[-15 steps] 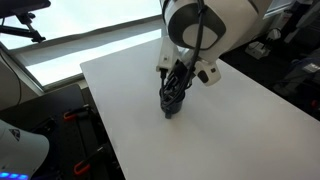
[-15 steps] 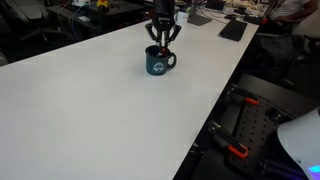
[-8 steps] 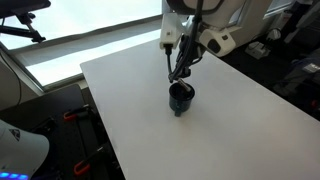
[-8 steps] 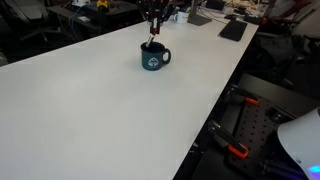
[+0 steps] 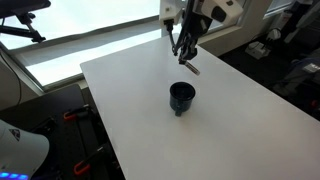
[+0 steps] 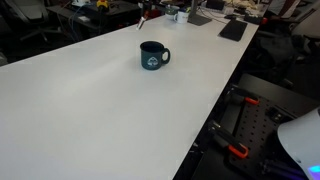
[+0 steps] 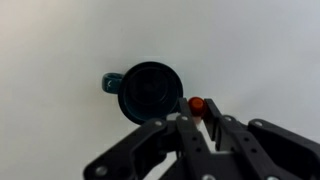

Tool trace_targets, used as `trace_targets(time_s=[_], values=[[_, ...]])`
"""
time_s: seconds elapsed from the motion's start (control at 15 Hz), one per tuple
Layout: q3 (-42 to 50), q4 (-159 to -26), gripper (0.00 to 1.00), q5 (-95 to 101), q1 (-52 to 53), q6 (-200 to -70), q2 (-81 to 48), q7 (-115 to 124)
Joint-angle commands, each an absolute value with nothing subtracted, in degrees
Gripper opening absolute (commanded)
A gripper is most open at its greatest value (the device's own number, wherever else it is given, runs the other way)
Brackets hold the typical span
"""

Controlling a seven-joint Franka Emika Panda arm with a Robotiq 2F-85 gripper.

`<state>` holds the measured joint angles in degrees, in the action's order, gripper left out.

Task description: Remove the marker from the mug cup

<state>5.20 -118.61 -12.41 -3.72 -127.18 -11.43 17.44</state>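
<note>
The marker will next be released on the bare tabletop [image 6: 127, 63] [image 7: 209, 83] beside the mug, on the side opposite the mug's handle. That spot is below my gripper, so my gripper will go down clear of the mug's rim.
The dark navy mug cup [image 5: 181, 98] stands upright on the white table, empty, and shows in both exterior views [image 6: 152, 55] and from above in the wrist view [image 7: 150, 92]. My gripper [image 5: 184, 52] hangs well above the mug, shut on the marker [image 5: 190, 66], a thin light stick that pokes down from the fingers. In the wrist view the fingers [image 7: 199, 118] pinch the marker, and its reddish-orange end [image 7: 197, 104] shows beside the mug's rim. In an exterior view only the marker's tip [image 6: 143, 20] shows at the top edge.
The white table [image 5: 230, 120] spreads around the mug. Its edges drop to the floor, with red-handled equipment [image 6: 236, 150] beside it. Desks with clutter [image 6: 215, 14] stand behind the far edge. A window ledge [image 5: 60, 50] runs along one side.
The gripper has risen up and sideways from the mug with the marker in it. The marker has come out of the mug, which has shifted slightly.
</note>
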Motion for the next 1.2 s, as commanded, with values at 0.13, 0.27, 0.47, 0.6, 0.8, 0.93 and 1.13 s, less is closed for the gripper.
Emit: trace_targets(time_s=[0.13,0.27,0.47,0.6,0.8,0.93,1.13], values=[[2.5,-118.1,0.05,-14.9,-3.8,-128.0,-12.0,7.1],[1.4,-117.2,0.05,-16.8,-4.0,-127.4,-13.2,1.3],[-0.2,-115.9,0.05,-19.7,-4.3,-125.8,-15.4,-5.8],[-0.8,-114.6,0.05,-20.3,-4.4,-124.9,-17.6,-8.0],[-1.2,-111.8,0.05,-20.0,-4.9,-123.1,-21.7,-9.0],[-1.3,-109.6,0.05,-19.7,-5.3,-121.5,-24.6,-9.1],[-1.3,-105.7,0.05,-19.5,-6.1,-118.5,-29.0,-8.5]])
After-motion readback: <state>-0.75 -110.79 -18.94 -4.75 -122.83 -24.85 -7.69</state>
